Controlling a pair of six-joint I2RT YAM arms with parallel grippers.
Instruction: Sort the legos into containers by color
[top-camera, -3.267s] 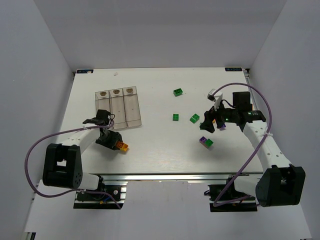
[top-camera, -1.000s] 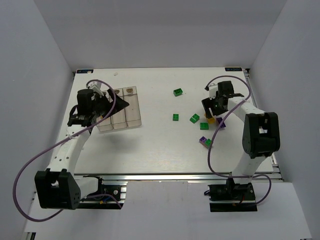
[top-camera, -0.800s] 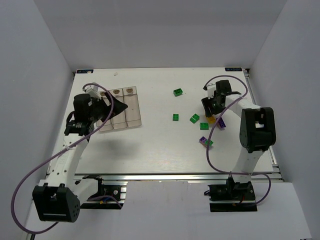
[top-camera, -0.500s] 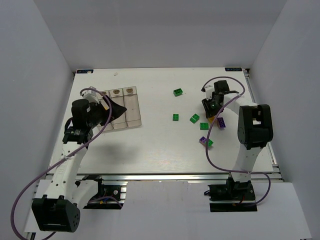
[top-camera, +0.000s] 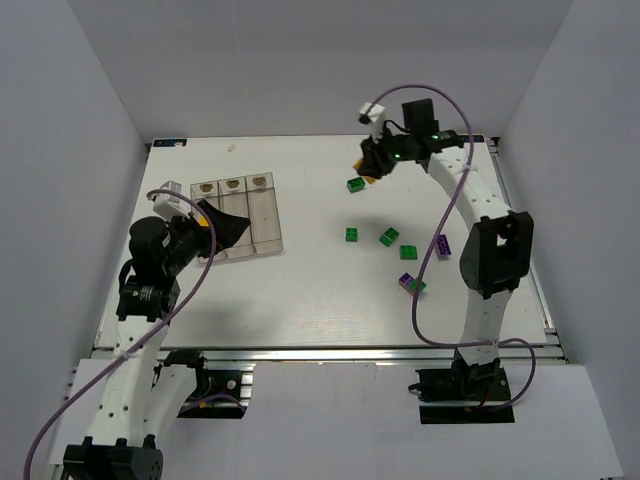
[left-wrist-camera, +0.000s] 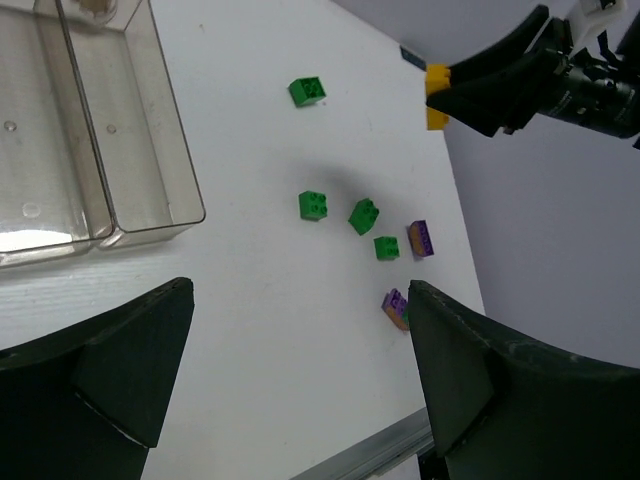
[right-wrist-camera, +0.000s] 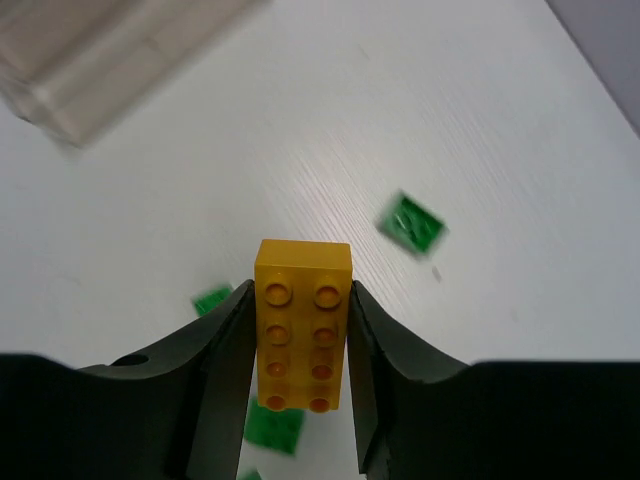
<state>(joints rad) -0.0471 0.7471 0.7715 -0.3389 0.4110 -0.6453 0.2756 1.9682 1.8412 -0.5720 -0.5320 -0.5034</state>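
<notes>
Next, my right gripper will carry the matching yellow-orange lego across above the container with yellow inside and release, since that container lies to the gripper's left in the top view.
My right gripper (right-wrist-camera: 303, 300) is shut on a yellow-orange lego (right-wrist-camera: 303, 325), held by its long sides with the studs facing the camera. It hangs high over the far middle of the table (top-camera: 372, 165), and the left wrist view shows the brick (left-wrist-camera: 436, 95) in the air. Several green legos (top-camera: 352, 234) and two purple ones (top-camera: 442, 246) lie on the right half. The clear containers (top-camera: 262, 215) stand at the left. My left gripper (top-camera: 225, 228) is open and holds nothing, raised near the containers' front end (left-wrist-camera: 150, 130).
A purple lego stacked with other colours (top-camera: 411, 284) lies nearest the front edge on the right. One green lego (top-camera: 355, 185) sits just below the right gripper. The right arm's cable loops over the right side of the table.
My right gripper closed on the yellow-orange lego among the right-hand pile, lifted it and swung to the far middle. My left arm drew back from over the containers, its gripper now open.
</notes>
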